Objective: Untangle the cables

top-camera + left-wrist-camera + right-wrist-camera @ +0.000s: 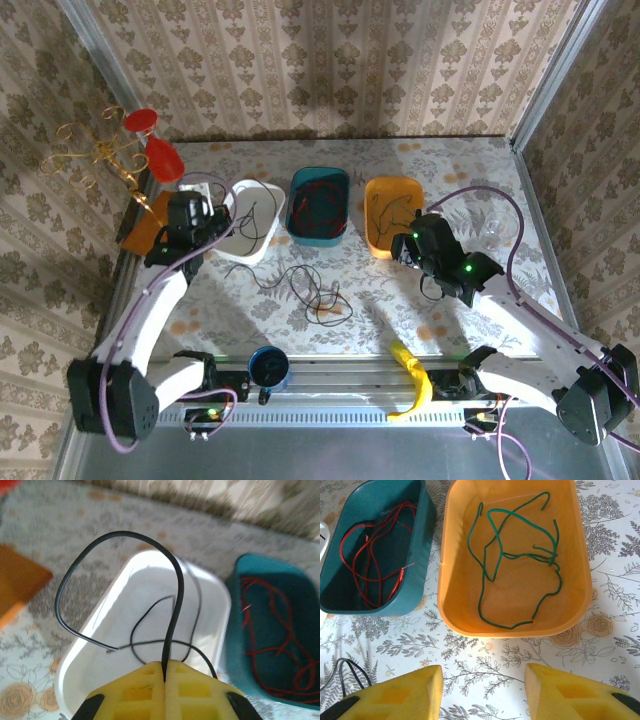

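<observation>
Next, the left gripper moves toward the teal tub (422, 555) first, to release the black cable over the white tub's inside, which already holds black cable.
My left gripper (165, 672) is shut on a black cable (120, 533), which rises from between the yellow fingers in a tall loop above the white tub (212, 587). More black cable lies inside that tub. In the top view the left gripper (216, 222) hangs at the white tub's (262, 190) left rim. Other black cables (312, 292) lie tangled on the table. A red cable (367, 555) sits in the teal tub (422, 555) and a green cable (492, 555) in the orange tub (452, 580). My right gripper (484, 685) stands open and holds nothing, just in front of the orange tub (393, 185).
A blue cup (268, 368) and a yellow object (412, 375) sit at the near edge between the arm bases. An orange board (148, 225) and a gold stand with red pieces (125, 150) occupy the back left corner. Wallpapered walls close the table on three sides.
</observation>
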Controlling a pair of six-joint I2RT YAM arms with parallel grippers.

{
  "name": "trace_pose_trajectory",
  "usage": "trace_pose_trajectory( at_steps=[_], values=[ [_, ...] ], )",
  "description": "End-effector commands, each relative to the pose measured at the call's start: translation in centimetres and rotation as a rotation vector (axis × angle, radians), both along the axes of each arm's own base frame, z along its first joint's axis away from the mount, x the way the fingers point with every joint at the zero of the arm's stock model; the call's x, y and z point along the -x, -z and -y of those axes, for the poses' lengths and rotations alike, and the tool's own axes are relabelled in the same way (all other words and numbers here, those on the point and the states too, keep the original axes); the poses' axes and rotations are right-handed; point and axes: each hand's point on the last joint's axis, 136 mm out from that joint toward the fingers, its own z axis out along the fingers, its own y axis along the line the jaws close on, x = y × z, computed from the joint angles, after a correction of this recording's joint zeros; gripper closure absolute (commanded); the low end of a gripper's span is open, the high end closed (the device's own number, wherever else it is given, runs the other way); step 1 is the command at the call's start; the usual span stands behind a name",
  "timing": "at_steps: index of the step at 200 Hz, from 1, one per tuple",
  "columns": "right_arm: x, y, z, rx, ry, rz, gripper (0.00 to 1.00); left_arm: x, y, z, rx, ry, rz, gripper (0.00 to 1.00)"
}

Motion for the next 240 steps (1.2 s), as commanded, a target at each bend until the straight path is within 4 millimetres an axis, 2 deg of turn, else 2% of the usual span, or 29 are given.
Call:
trace_pose_trajectory(
  at_steps=[1, 42, 60, 72, 81, 86, 97, 108, 124, 127, 130, 140, 189, 219, 240],
  values=[
    [0.0, -0.4, 0.0, 0.007, -0.015, -0.004, 0.52, -1.4, 2.2, 1.6, 0.006, 0.102, -0.038, 1.0],
    [-0.1, -0.7, 0.0, 0.013, -0.018, 0.0, 0.51, -2.1, 5.1, 5.9, -0.041, 0.277, -0.135, 1.0],
    [-0.1, -0.8, -0.1, 0.011, -0.02, 0.002, 0.51, -2.3, 6.4, 6.1, -0.099, 0.268, -0.178, 1.0],
    [-0.1, -0.8, -0.1, 0.012, -0.022, 0.002, 0.51, -2.7, 6.6, 5.1, -0.141, 0.205, -0.182, 0.71],
    [-0.1, -0.8, -0.1, 0.013, -0.023, 0.002, 0.51, -2.9, 6.1, 4.2, -0.163, 0.145, -0.164, 0.44],
    [-0.1, -0.9, -0.1, 0.015, -0.024, 0.002, 0.51, -2.9, 5.6, 3.9, -0.171, 0.121, -0.147, 0.34],
    [0.0, -0.8, 0.0, 0.018, -0.025, 0.001, 0.52, -2.7, 4.1, 3.8, -0.191, 0.096, -0.092, 0.21],
    [0.1, -0.8, 0.1, 0.019, -0.023, 0.003, 0.51, -2.0, 2.5, 4.5, -0.226, 0.114, -0.031, 0.15],
    [0.2, -0.6, 0.2, 0.021, -0.018, 0.003, 0.52, -0.2, 1.0, 6.4, -0.287, 0.185, 0.007, 0.12],
    [0.3, -0.6, 0.3, 0.021, -0.017, 0.003, 0.52, 0.0, 0.9, 6.4, -0.296, 0.189, 0.002, 0.12],
    [0.3, -0.5, 0.3, 0.021, -0.018, 0.003, 0.51, 0.8, 0.9, 7.5, -0.303, 0.226, 0.001, 0.12],
    [0.3, -0.3, 0.3, 0.02, -0.014, 0.0, 0.52, 2.4, 1.3, 9.2, -0.315, 0.297, -0.018, 0.11],
    [0.1, 0.3, 0.2, 0.015, -0.005, -0.012, 0.52, 11.3, 7.4, 16.7, -0.292, 0.634, -0.194, 0.12],
    [0.0, 0.5, 0.1, 0.015, -0.006, -0.019, 0.51, 14.2, 10.8, 20.0, -0.28, 0.732, -0.282, 0.16],
    [0.1, 0.6, 0.2, 0.017, -0.004, -0.021, 0.52, 14.8, 12.8, 21.8, -0.244, 0.74, -0.337, 0.18]
  ],
)
